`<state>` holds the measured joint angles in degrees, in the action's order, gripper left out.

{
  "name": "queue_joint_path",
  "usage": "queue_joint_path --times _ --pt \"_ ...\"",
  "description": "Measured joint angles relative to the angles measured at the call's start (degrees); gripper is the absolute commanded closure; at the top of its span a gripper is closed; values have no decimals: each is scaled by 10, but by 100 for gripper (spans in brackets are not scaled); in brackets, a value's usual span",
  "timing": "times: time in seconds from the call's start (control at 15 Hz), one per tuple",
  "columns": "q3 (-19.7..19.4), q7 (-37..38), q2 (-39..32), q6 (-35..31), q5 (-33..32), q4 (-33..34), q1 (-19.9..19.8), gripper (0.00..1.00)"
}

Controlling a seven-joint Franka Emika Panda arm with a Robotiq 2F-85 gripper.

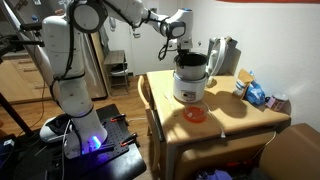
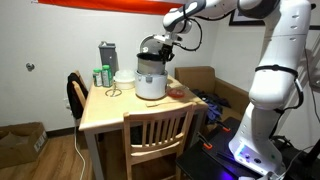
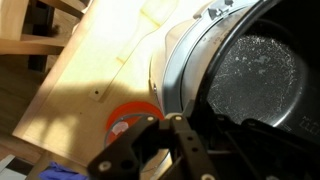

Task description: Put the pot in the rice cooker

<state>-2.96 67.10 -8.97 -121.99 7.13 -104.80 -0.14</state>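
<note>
The pot's upper part is still above the cooker's rim, so the gripper needs to lower the pot down into the cooker's opening (image 3: 190,73) next and release it there.
The rice cooker (image 1: 187,90) is a squat white-silver cylinder standing mid-table; it shows in both exterior views (image 2: 150,84). The dark pot (image 1: 190,64) sits in its mouth, with its upper part above the cooker's rim (image 2: 152,50). In the wrist view the pot's dark speckled inside (image 3: 255,70) lies within the silver cooker rim (image 3: 172,72). My gripper (image 1: 181,47) is right above it (image 2: 169,41), with its fingers (image 3: 185,135) closed on the pot's rim.
An orange thing (image 1: 196,113) (image 3: 126,118) lies on the table beside the cooker. The cooker's open lid (image 1: 222,55) stands behind it (image 2: 107,56). Blue packets (image 1: 258,94) lie at one table end. A wooden chair (image 2: 158,135) stands at the table.
</note>
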Motion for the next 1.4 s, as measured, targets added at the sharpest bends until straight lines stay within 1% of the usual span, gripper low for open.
queue_joint_path --times 0.47,0.93,1.2,1.4 --pt "3 0 -25 -2 -11 2 15 98" --pt "3 -1 -34 -2 -16 4 17 98" --pt "3 -5 -36 -2 -9 4 14 98" --pt "2 -13 -39 -2 12 4 8 98"
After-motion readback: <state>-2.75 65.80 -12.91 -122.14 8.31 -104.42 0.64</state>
